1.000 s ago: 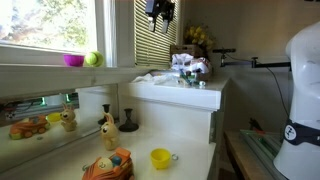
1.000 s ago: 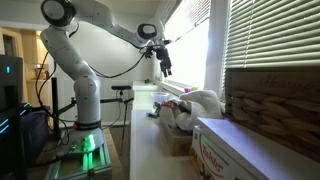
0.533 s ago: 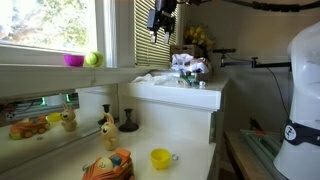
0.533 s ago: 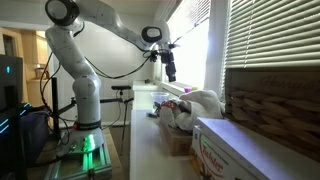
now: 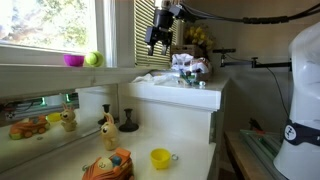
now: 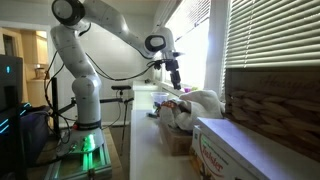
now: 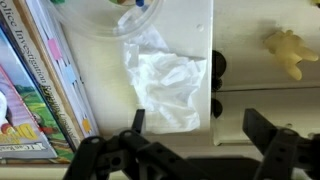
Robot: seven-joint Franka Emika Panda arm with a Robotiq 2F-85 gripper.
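Observation:
The crumpled white tissue [image 5: 152,78] [image 7: 168,87] lies below and off-center from my open fingers. Next, my gripper needs to shift slightly toward the books, turn, and lower onto the tissue.
My gripper [image 5: 159,40] hangs in the air above a raised white shelf [image 5: 190,95], open with nothing between its jaws. In the wrist view the gripper [image 7: 200,128] frames the shelf's edge, with a crumpled white cloth [image 7: 165,85] lying just ahead of the left finger [image 7: 137,122]. The cloth [image 5: 155,77] rests on the near end of the shelf in an exterior view, and it shows as a white heap [image 6: 203,100] below the gripper [image 6: 176,80] from the side. Nothing touches the gripper.
Books [image 7: 30,90] and a clear plastic tub [image 7: 105,15] sit beside the cloth. On the lower counter stand a yellow cup [image 5: 160,158], an orange toy [image 5: 107,165] and a rabbit figure [image 5: 107,126]. A pink bowl [image 5: 73,60] and green ball [image 5: 92,59] sit on the sill.
The gripper has come down and moved closer to the shelf and cloth. Its jaws stayed open. Nothing on the shelf or counter moved.

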